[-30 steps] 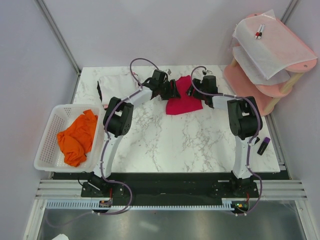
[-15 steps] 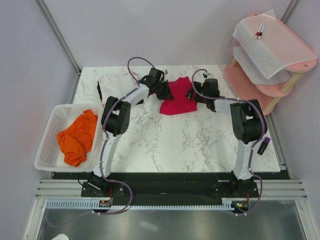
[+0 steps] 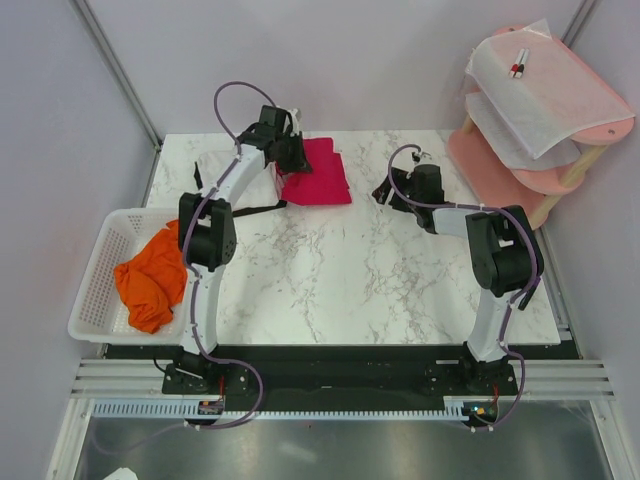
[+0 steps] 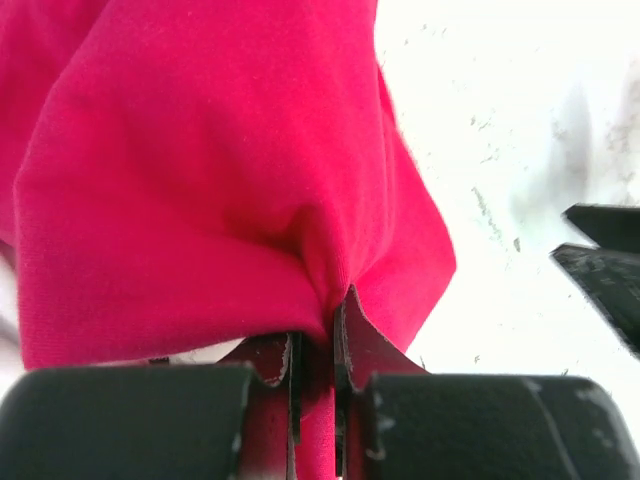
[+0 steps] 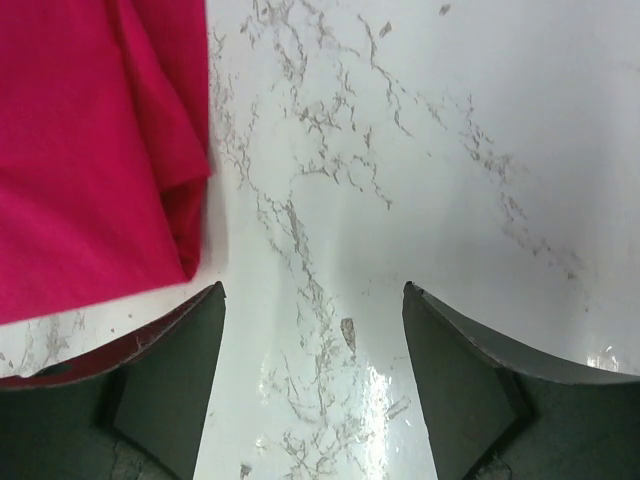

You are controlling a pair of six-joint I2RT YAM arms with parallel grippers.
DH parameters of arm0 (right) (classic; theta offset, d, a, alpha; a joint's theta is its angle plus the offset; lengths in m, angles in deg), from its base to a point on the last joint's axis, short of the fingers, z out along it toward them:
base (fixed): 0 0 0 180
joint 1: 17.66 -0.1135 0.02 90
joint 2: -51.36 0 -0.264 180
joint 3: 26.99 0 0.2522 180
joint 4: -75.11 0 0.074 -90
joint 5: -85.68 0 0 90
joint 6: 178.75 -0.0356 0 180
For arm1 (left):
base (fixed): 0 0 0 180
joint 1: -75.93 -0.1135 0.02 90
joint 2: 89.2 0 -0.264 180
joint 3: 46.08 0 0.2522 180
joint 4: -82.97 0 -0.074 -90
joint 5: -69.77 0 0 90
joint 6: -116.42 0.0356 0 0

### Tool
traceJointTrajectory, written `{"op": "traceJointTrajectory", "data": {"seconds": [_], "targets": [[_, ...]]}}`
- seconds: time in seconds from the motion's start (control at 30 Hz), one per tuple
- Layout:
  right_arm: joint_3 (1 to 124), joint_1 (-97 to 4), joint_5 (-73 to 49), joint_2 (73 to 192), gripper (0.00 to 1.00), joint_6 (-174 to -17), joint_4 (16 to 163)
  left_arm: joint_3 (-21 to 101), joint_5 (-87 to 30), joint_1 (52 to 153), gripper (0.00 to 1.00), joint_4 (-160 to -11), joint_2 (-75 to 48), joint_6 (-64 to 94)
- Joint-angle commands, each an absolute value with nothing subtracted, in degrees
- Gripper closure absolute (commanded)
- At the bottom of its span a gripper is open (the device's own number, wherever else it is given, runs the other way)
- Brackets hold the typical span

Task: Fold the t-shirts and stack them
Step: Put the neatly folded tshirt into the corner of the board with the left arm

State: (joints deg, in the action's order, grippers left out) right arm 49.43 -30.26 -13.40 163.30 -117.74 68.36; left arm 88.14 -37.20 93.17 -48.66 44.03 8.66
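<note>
I will next carry the bunched fold of the red t-shirt with my left gripper to the left in the top view, onto the white t-shirt, and release it there, because the white t-shirt already lies flat.
The crimson-red t-shirt, folded small, lies at the back left of the marble table, next to the white t-shirt. My left gripper is shut on a bunched fold of the red t-shirt, pinched between its jaws. My right gripper is open and empty, low over bare marble, to the right of the red t-shirt's edge. The orange t-shirt lies crumpled in the white mesh basket.
A pink tiered stand with translucent white sheets stands at the back right. A purple and black marker lies near the table's right edge. The edge of a folded black cloth shows from under the white t-shirt by the left arm.
My left gripper has pulled the red t-shirt to the left and toward the back. The right gripper has stayed near the middle and now stands apart from the shirt.
</note>
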Motion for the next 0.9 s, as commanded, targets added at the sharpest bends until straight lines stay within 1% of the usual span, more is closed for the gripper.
{"op": "traceJointTrajectory", "data": {"seconds": [0.0,0.17,0.3,0.47,0.6,0.77,0.87], "targets": [[47.59,-30.23,-15.13,163.24,0.21,-119.95,64.08,96.68,-41.05,91.67,0.96,-46.8,40.17,14.99],[47.42,-30.23,-16.53,164.65,0.21,-120.91,63.2,100.47,-44.57,89.47,0.96,-46.18,40.88,15.78],[47.86,-30.23,-17.15,165.35,0.21,-120.92,63.12,102.41,-42.82,88.33,0.95,-43.9,40.35,17.54],[47.77,-30.32,-17.5,166.05,0.2,-121.0,63.12,99.69,-37.12,87.1,0.96,-41.52,37.81,21.76],[47.68,-30.23,-18.03,166.76,0.2,-121.35,62.68,95.31,-34.12,84.21,0.97,-41.26,35.17,22.82],[47.86,-30.32,-19.17,168.25,0.2,-122.06,61.8,91.52,-34.11,81.3,0.98,-43.01,31.83,21.68],[47.86,-30.32,-19.61,168.87,0.2,-122.23,61.53,91.51,-32.89,80.5,0.98,-43.54,31.04,21.76]]}}
